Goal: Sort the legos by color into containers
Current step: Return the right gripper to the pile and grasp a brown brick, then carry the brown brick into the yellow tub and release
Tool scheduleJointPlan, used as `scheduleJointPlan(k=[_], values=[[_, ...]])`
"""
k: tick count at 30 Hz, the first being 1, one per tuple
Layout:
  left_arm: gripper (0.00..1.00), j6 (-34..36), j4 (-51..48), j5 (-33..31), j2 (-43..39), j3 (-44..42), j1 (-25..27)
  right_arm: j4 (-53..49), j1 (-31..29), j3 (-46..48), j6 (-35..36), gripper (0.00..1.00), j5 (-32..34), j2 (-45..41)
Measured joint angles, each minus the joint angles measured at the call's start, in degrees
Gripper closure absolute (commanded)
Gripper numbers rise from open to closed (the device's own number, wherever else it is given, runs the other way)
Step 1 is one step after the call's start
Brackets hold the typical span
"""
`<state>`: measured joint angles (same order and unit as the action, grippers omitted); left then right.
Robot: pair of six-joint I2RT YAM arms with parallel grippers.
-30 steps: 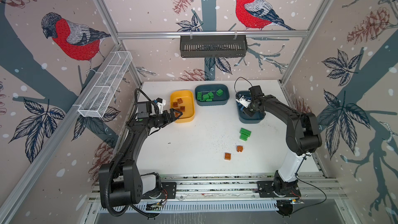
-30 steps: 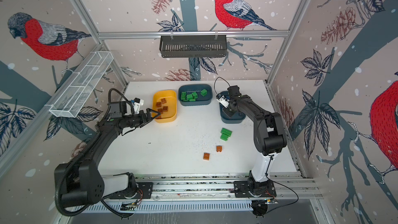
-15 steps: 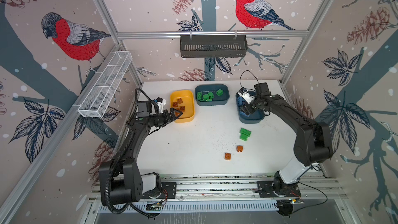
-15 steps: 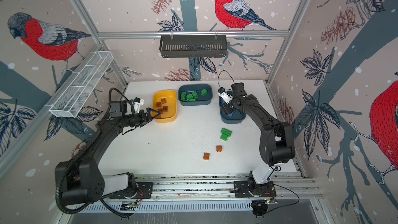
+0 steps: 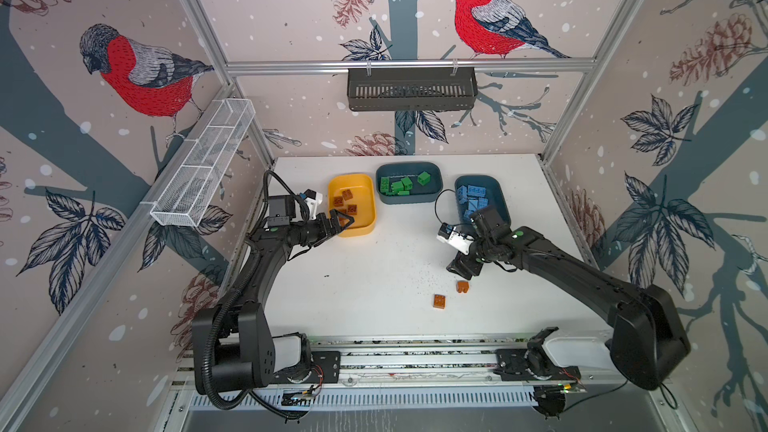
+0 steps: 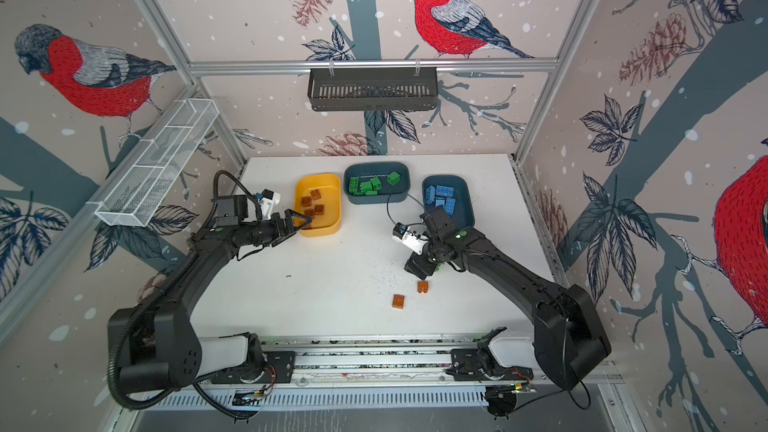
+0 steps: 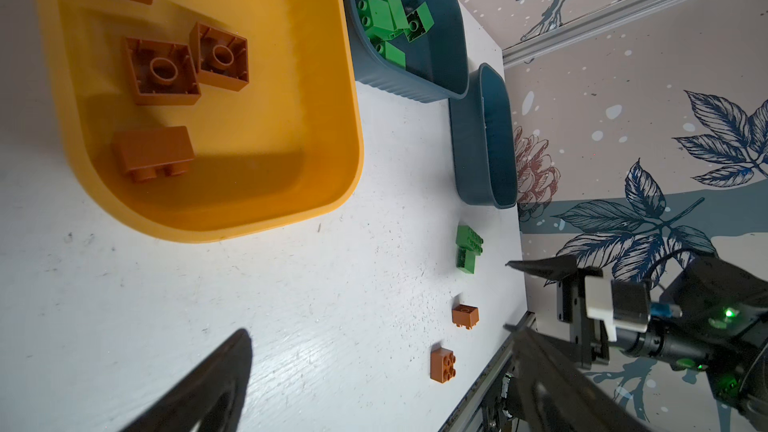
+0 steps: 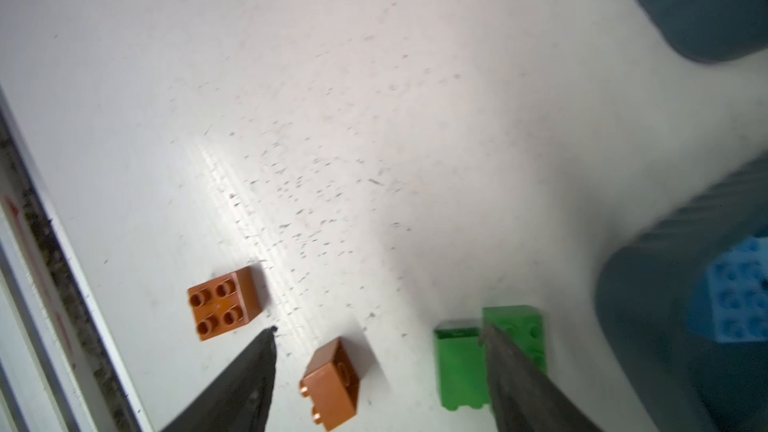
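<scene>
My right gripper moves back past the tipped brown brick and lowers over the brown brick nearest the bar (image 5: pixel 439 301) (image 8: pixel 224 304) next, because that brick is outside the gripper's fingers.
My right gripper (image 5: pixel 463 270) (image 8: pixel 378 328) hangs open and empty over loose legos on the table. In its wrist view a tipped brown brick (image 8: pixel 332 384) lies between the fingers, two green bricks (image 8: pixel 461 367) sit by one finger, and another brown brick (image 8: pixel 222 305) lies outside. Both top views show the two brown bricks (image 5: pixel 439 301) (image 6: pixel 423 286). My left gripper (image 5: pixel 343 220) (image 7: pixel 378 330) is open at the yellow tub's (image 5: pixel 362 195) near corner. That tub holds brown bricks. The middle teal tub (image 5: pixel 409 199) holds green ones and the right teal tub (image 5: pixel 496 197) blue ones.
A white wire mesh tray (image 5: pixel 203 172) hangs on the left wall and a dark slotted basket (image 5: pixel 411 89) on the back rail. An aluminium rail (image 5: pixel 415 357) runs along the table's front edge, close to the brown bricks.
My right gripper opened above the right teal tub, then swung toward the front to hang over the loose green and brown bricks. The left arm has stayed still.
</scene>
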<state>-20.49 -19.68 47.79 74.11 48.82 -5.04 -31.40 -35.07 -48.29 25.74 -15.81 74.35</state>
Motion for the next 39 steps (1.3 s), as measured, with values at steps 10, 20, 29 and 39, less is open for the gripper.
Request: scheduleJointPlan(k=[10, 20, 29, 39], values=[[0.03, 0.8, 0.1, 0.0, -1.8, -2.3, 0.1, 0.6, -14.2, 5.0, -0.1, 0.20, 2.0, 3.1], [0.03, 1.0, -0.1, -0.2, -2.2, -2.4, 0.1, 4.0, -17.7, 5.3, -1.8, 0.36, 7.5, 10.7], [0.03, 1.0, -0.1, -0.2, -2.1, -2.6, 0.1, 4.8, -17.7, 4.2, -2.8, 0.75, 8.5, 12.8], [0.03, 1.0, -0.1, -0.2, -1.9, -2.4, 0.1, 4.5, -10.2, -10.7, -1.6, 0.75, 5.4, 13.4]])
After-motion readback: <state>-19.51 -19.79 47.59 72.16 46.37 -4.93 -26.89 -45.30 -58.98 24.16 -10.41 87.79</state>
